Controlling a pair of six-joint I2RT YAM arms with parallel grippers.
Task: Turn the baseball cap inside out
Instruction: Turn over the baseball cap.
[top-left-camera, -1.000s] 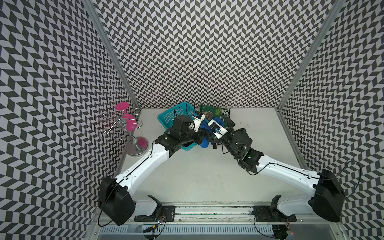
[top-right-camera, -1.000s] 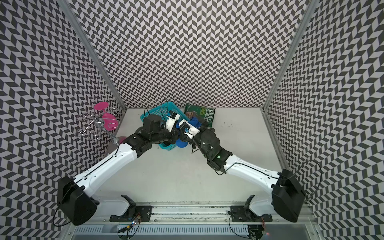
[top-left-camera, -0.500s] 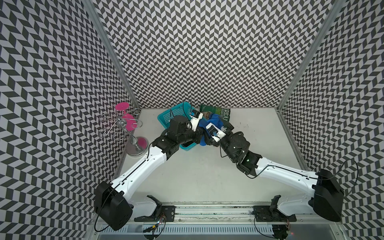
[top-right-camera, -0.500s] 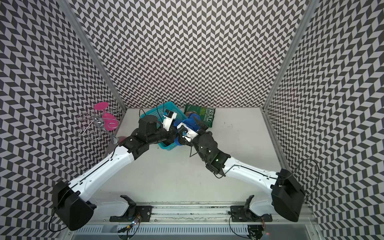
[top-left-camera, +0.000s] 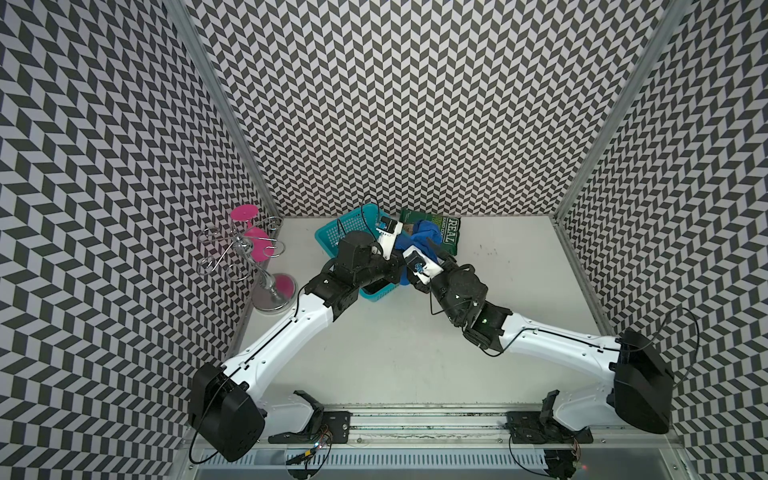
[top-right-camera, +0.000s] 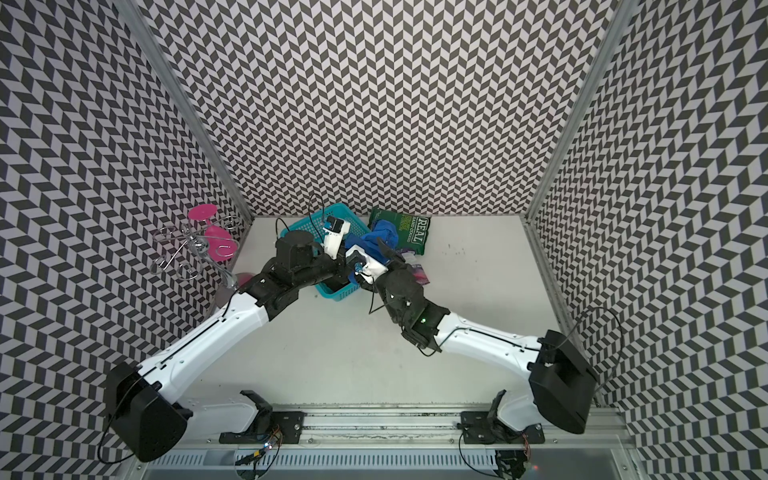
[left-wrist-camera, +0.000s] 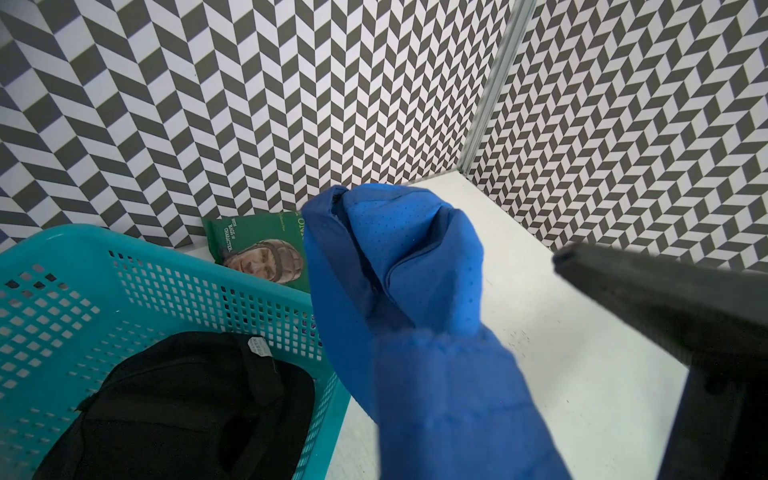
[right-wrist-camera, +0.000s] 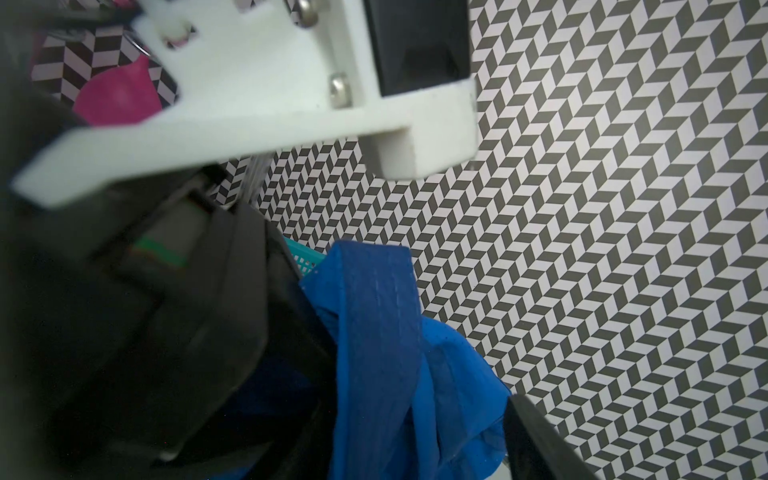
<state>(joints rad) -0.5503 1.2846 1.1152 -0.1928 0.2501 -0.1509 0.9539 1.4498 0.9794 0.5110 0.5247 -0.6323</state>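
The left gripper will next move lower and release the cap over the bare tabletop (top-left-camera: 409, 307) (left-wrist-camera: 350, 438) beside the teal basket, since the right gripper will keep hold of the cap.
The blue baseball cap (top-left-camera: 424, 235) (top-right-camera: 382, 235) hangs crumpled at the back middle of the table, just past the teal basket's right rim. My left gripper (top-left-camera: 404, 246) is shut on the cap; in the left wrist view the cap (left-wrist-camera: 399, 291) covers its fingers. From the right, my right gripper (top-left-camera: 432, 251) reaches in, open, with the cap's folds (right-wrist-camera: 374, 332) between its fingers. One of those fingers (right-wrist-camera: 536, 440) shows beside the cloth, and the left wrist view has one (left-wrist-camera: 665, 299) standing apart from the cap.
The teal basket (top-left-camera: 332, 232) (left-wrist-camera: 62, 266) holds a black fabric item (left-wrist-camera: 187, 407). A green crisp bag (top-left-camera: 451, 232) lies against the back wall. A wire stand with pink glasses (top-left-camera: 249, 249) is at the left wall. A small pink packet (top-right-camera: 417, 272) lies by the right wrist.
The left gripper has carried the cap up and toward the back wall. The right gripper followed it in, and its jaws have narrowed around the cloth.
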